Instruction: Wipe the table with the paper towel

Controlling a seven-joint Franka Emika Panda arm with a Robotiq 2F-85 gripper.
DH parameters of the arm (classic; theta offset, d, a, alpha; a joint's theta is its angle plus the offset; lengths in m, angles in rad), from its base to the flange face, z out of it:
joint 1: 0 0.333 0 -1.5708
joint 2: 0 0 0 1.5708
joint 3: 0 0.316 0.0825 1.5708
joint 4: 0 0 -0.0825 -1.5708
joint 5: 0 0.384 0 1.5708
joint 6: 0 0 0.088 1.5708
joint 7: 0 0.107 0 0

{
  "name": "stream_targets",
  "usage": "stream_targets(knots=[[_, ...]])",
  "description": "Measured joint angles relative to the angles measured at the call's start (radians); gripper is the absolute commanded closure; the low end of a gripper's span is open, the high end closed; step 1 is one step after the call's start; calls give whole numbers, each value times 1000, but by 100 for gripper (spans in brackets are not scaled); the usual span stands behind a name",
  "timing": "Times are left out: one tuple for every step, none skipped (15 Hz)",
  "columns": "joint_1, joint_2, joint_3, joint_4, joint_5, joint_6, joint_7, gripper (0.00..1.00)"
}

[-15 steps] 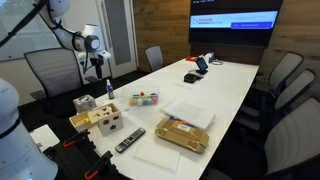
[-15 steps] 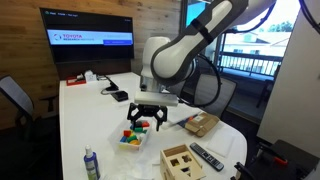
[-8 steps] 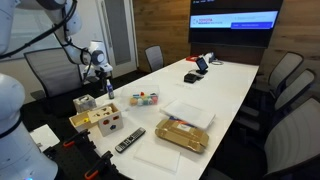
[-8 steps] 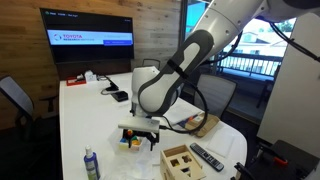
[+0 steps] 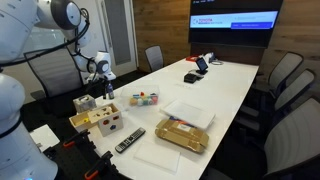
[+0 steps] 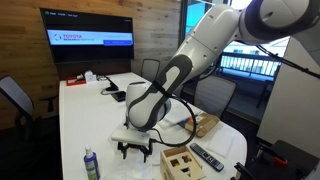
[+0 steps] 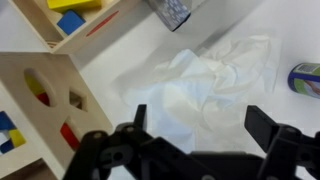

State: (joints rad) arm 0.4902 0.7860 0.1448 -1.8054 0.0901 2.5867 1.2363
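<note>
The crumpled white paper towel bunches into folds beneath the gripper's open fingers, so the gripper will next move down onto the paper towel, onto its folded middle (image 7: 203, 88), and close there.
The crumpled white paper towel (image 7: 215, 80) lies on the white table (image 7: 130, 75), under my gripper (image 7: 200, 120), whose jaws are open above it and hold nothing. In both exterior views the gripper (image 5: 99, 86) (image 6: 135, 149) hangs over the near end of the long white table (image 5: 230, 85) (image 6: 85, 115), between a small bottle and a wooden box. The paper towel itself is hard to make out in the exterior views.
A wooden shape-sorter box (image 7: 40, 95) (image 5: 95, 120) (image 6: 180, 160) stands close beside the gripper. A small bottle (image 7: 305, 78) (image 6: 90, 163) (image 5: 108, 93), a remote (image 5: 130, 140) (image 6: 207, 157), a tray of coloured blocks (image 5: 146, 98) and a cardboard box (image 5: 183, 133) (image 6: 202, 123) crowd this end. Grey chairs ring the table.
The arm has swung down and toward the table's near end. The gripper has dropped from beside the block tray to partway down, still well above the table top and still open.
</note>
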Motion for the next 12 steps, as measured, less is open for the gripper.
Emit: stream_targets(knots=[[-1,26,4,22,6,6,-15,0],[-2,55,9,47,14,7,-31,0],[-2,82,14,72,18,7,-41,0],[-1,111,18,98,21,7,-48,0],[1,139,21,122,23,6,-52,0],[3,166,24,145,26,3,-52,0],[5,193,26,169,30,-3,-52,0],[7,217,27,190,32,-8,-52,0],[10,240,25,211,32,-11,-52,0],[14,260,20,232,32,-13,-52,0],[20,279,12,253,32,-15,-51,0],[24,295,6,272,32,-16,-51,0]])
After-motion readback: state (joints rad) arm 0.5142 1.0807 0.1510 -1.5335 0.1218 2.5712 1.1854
